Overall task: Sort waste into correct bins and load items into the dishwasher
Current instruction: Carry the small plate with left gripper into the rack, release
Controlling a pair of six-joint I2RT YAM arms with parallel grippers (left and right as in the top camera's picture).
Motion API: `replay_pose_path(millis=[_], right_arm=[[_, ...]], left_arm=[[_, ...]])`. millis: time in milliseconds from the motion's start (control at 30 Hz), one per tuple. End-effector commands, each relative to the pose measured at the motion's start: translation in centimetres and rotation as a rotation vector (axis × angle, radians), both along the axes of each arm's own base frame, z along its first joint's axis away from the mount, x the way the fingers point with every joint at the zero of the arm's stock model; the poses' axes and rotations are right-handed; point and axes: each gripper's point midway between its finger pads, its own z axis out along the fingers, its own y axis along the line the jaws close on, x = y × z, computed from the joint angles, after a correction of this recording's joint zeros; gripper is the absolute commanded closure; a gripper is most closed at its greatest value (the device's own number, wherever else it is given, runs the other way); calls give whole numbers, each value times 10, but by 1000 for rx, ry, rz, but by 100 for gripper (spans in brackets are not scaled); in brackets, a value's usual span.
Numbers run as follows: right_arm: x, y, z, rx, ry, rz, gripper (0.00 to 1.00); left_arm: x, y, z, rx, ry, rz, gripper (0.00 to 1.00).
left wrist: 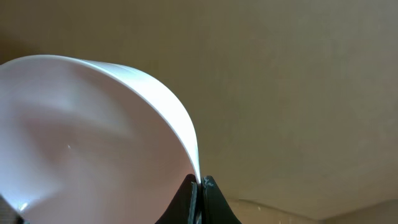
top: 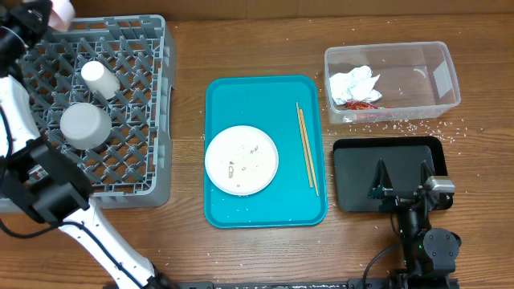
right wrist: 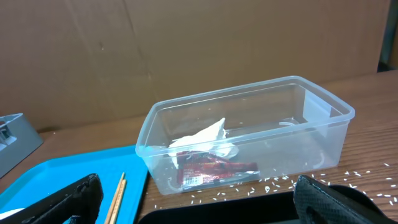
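Note:
I will pull my left gripper back a little before I lower the pinkish-white bowl into the rack's empty far slots (top: 71, 48) next to the small white cup.
My left gripper (left wrist: 200, 182) is shut on the rim of the pinkish-white bowl (left wrist: 87, 137), held at the far left corner above the grey dish rack (top: 152, 152); the bowl's edge shows in the overhead view (top: 61, 11). A small white cup (top: 99, 79) and a grey bowl (top: 85, 124) sit in the rack. The white plate (top: 241, 160) with crumbs and the chopsticks (top: 306, 148) lie on the teal tray (top: 233, 210). The clear tub (top: 438, 68) holds the white napkin (top: 354, 83) and red wrapper (top: 361, 103). My right gripper (top: 400, 180) is open and empty over the black tray (top: 353, 160).
Loose rice grains (top: 418, 125) lie scattered on the wooden table around the clear tub and near the black tray. In the right wrist view the tub (right wrist: 323, 121) sits just ahead, the chopsticks (right wrist: 118, 196) to its left. A brown cardboard wall stands behind.

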Motion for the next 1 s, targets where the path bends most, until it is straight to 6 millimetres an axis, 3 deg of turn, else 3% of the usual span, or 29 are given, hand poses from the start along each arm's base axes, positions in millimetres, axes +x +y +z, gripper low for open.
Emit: replay_pose_path(millis=[0, 267, 533, 800, 967], right_arm=[[0, 1, -2, -7, -4, 6, 0], [0, 1, -2, -7, -4, 6, 0], [0, 1, -2, -7, -4, 6, 0], [0, 1, -2, -7, -4, 6, 0], [0, 1, -2, -7, -4, 6, 0]], left_arm=[[3, -15, -18, -45, -1, -104, 96], [5, -17, -50, -141, 59, -136, 96], [0, -20, -51, -148, 56, -179, 96], [-6, -24, -68, -118, 77, -208, 96], [-10, -14, -68, -122, 78, -194, 96]])
